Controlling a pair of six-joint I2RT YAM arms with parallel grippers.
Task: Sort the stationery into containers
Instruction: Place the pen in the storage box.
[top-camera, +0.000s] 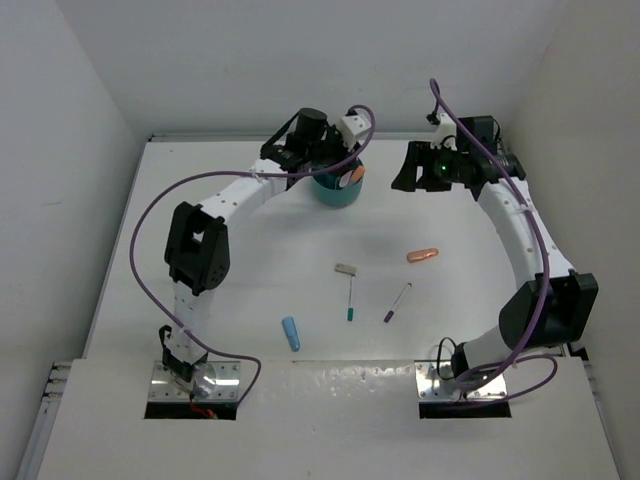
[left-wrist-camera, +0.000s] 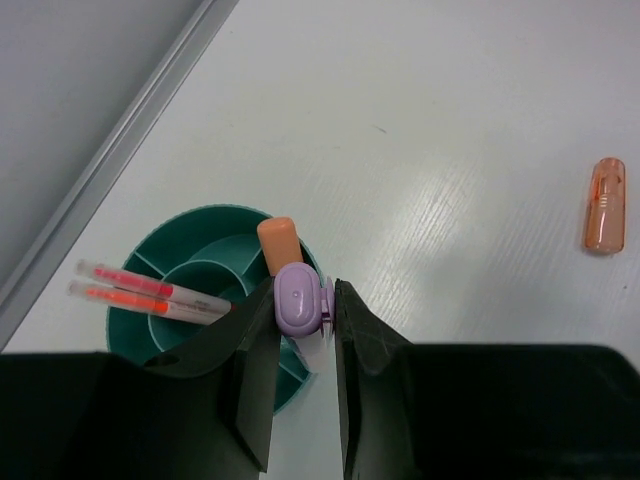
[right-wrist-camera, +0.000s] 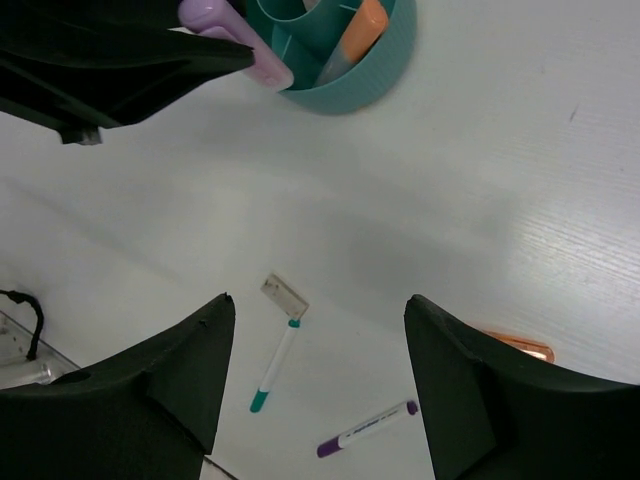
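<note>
Next, my left gripper lowers the lilac cylinder into the cup, close beside the orange cylinder.
The teal cup (top-camera: 338, 188) stands at the table's far middle. In the left wrist view the cup (left-wrist-camera: 215, 213) holds two red pens (left-wrist-camera: 150, 290) and an orange cylinder (left-wrist-camera: 278, 243). My left gripper (left-wrist-camera: 305, 300) is shut on a lilac cylinder (left-wrist-camera: 297, 298), held upright right over the cup's near rim. My right gripper (right-wrist-camera: 318, 305) is open and empty, high above the table to the right of the cup (right-wrist-camera: 372, 78). On the table lie a grey block (top-camera: 346, 269), a teal-ended pen (top-camera: 351, 300), a purple-ended pen (top-camera: 397, 302), a blue cylinder (top-camera: 291, 333) and an orange cylinder (top-camera: 422, 255).
The back wall rises just behind the cup, and the side walls flank the table. The left arm's purple cable (top-camera: 150, 215) loops over the table's left side. The right arm (top-camera: 520, 230) runs along the right edge.
</note>
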